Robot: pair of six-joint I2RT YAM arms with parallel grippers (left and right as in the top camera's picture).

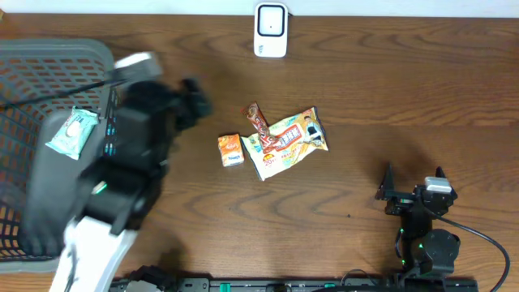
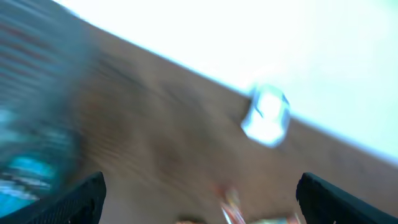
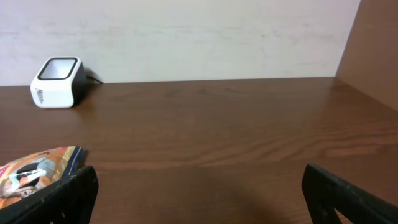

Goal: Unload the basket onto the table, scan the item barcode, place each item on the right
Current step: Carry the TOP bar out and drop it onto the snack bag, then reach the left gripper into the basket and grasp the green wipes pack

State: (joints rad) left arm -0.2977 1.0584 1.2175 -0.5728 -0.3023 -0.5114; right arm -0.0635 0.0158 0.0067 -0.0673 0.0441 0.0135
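My left gripper will next move across the basket's rim and down onto the packet's near end [image 1: 62, 146] [image 2: 13, 191], which lies below and to its left in the overhead view.
The white barcode scanner [image 1: 270, 30] stands at the table's far edge; it shows as a blur [image 2: 266, 115] in the left wrist view and at the far left [image 3: 59, 82] in the right wrist view. Mid-table lie a small orange box [image 1: 230, 150], a red-brown candy bar [image 1: 258, 122] and an orange-and-white snack bag [image 1: 288, 142] [image 3: 37, 171]. My left gripper [image 1: 191, 100] [image 2: 199, 202], blurred, hangs open and empty left of them, by the basket's right rim. My right gripper [image 1: 413, 188] [image 3: 199, 199] stands open and empty near the front right.
A grey mesh basket [image 1: 49, 61] fills the left side and holds a teal-and-white packet [image 1: 73, 132]. The left arm's body covers the basket's right wall. A cable runs from the right gripper toward the right edge.
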